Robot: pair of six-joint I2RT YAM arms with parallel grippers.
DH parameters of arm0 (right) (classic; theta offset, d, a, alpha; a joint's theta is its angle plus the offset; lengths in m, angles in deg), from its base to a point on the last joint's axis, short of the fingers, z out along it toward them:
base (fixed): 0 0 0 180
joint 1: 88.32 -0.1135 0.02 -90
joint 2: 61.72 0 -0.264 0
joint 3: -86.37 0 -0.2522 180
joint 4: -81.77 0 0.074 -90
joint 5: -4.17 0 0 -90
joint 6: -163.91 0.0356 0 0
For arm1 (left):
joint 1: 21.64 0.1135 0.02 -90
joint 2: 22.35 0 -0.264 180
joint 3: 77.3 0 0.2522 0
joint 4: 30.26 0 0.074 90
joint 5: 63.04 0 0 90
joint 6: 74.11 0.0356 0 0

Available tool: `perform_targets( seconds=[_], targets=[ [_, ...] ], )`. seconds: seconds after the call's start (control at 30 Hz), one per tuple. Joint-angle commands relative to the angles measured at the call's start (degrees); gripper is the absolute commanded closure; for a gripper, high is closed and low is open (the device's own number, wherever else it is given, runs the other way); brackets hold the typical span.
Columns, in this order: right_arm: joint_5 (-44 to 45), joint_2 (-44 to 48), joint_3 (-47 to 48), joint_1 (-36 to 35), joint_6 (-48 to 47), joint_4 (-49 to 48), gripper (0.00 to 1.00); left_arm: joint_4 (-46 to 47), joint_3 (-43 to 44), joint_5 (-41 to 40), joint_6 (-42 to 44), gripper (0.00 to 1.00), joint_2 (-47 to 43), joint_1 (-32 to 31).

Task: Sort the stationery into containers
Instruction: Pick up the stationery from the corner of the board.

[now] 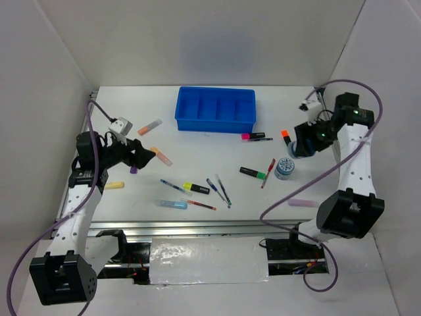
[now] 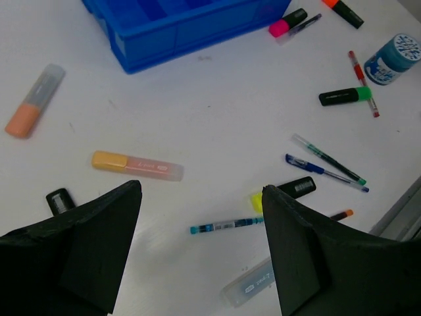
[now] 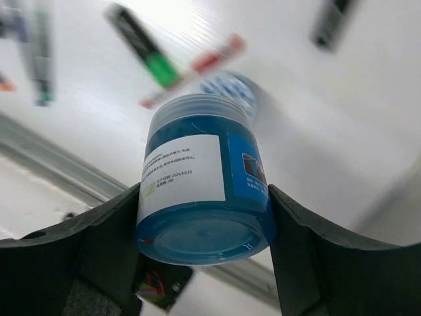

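Observation:
My left gripper has that jar to its right in the top view, so it needs to turn and swing across onto the lid end of the held blue jar (image 3: 197,184).
The blue compartment tray (image 1: 215,108) stands at the back middle of the table. Markers and pens lie scattered in front of it. My right gripper (image 1: 304,147) (image 3: 205,227) is shut on a small round blue jar (image 3: 197,184) with a white label, held off the table. A second jar with a pale-blue lid (image 1: 285,168) stands just below it. My left gripper (image 1: 141,157) (image 2: 200,192) hangs open with nothing between its fingers. A teal pen (image 2: 227,226) lies on the table beneath it, and a yellow-pink highlighter (image 2: 137,165) lies just beyond.
An orange highlighter (image 2: 33,102), green marker (image 2: 345,96), red pen (image 2: 364,83), blue pen (image 2: 325,172), yellow marker (image 2: 286,192) and pale-blue highlighter (image 2: 250,284) lie about. A metal rail (image 1: 197,227) runs along the table's near edge. White walls close in on three sides.

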Motion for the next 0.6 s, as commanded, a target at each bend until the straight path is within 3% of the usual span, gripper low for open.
perform_targets(
  seconds=[0.0,0.1,0.23,0.4,0.57],
  targets=[
    [-12.95,4.34,6.66,-8.8,4.85,10.17,1.0,8.37,1.07,7.12,-4.94,0.15,-1.19,0.31],
    [-22.33,2.24,10.8,-17.67,10.81,7.73,1.0,16.62,0.55,11.24,-9.42,0.15,-1.28,-0.22],
    [-36.29,-3.98,15.01,-23.38,16.63,3.67,1.0,27.79,-0.68,13.89,-15.06,0.15,-1.63,-3.36],
    [-57.13,-10.68,15.39,-27.8,23.66,-0.89,1.0,30.0,-0.77,10.64,-10.68,0.16,-3.92,-11.28],
    [-71.57,-16.47,13.71,-32.55,23.23,-1.52,1.0,34.04,0.02,8.0,-11.63,0.17,-2.87,-20.42]
  ],
)
